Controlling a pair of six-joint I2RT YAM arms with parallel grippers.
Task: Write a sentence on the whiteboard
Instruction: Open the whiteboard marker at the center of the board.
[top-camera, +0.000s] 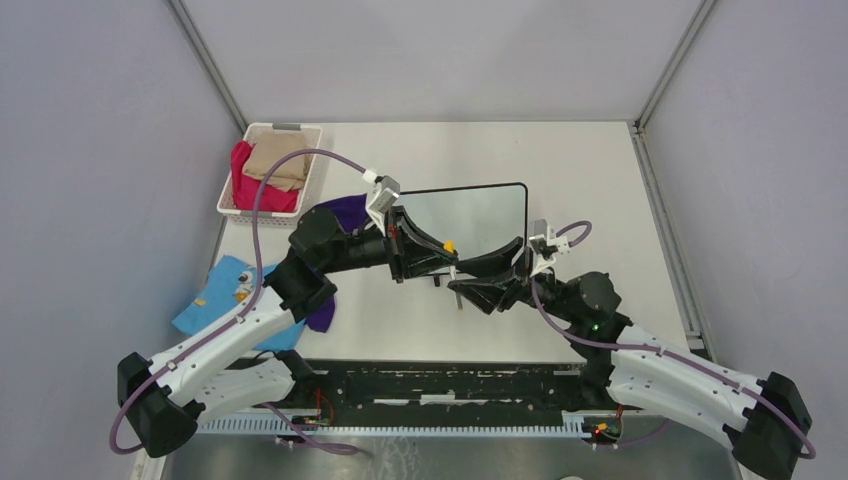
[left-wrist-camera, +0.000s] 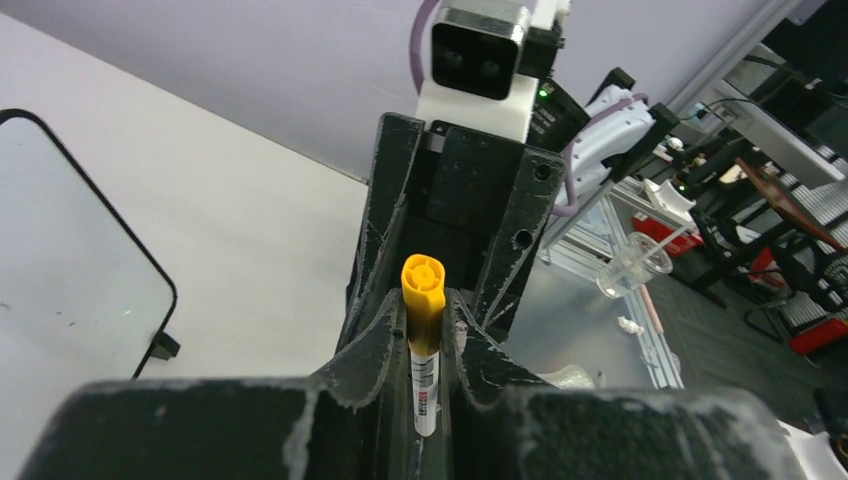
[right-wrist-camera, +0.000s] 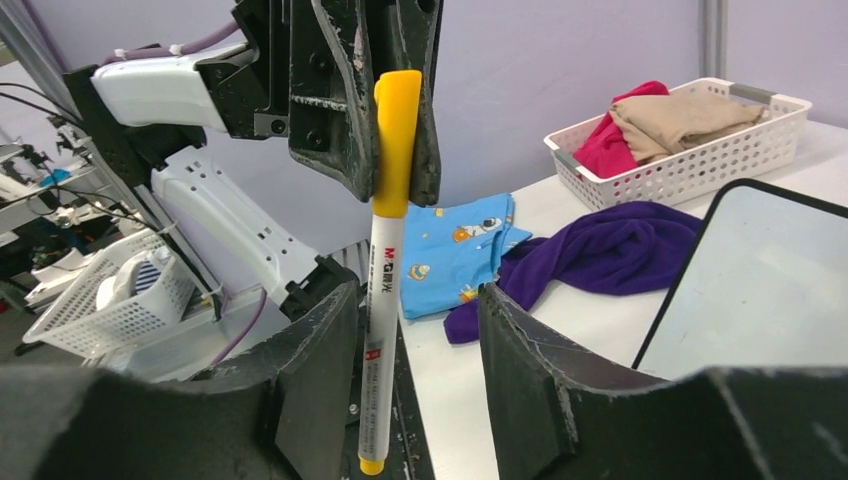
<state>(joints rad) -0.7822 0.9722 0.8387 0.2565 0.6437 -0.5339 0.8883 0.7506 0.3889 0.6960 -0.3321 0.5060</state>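
The cap covers the marker's end, so the robot will pull its left gripper toward the purple cloth and down, and let go of the cap on bare tabletop beside that cloth.
The whiteboard lies flat mid-table, its black-framed white face bare where it shows; the sentence is out of view. A white marker with a yellow cap hangs upright above the board's near edge. My left gripper is shut on its capped end. My right gripper faces the left one, jaws open around the marker's lower barrel. The barrel stands next to one finger with a wide gap to the other. In the left wrist view the board's corner shows at left.
A white basket of red and tan cloths stands at the back left. A purple cloth and a blue patterned cloth lie left of the board. The black rail runs along the near table edge.
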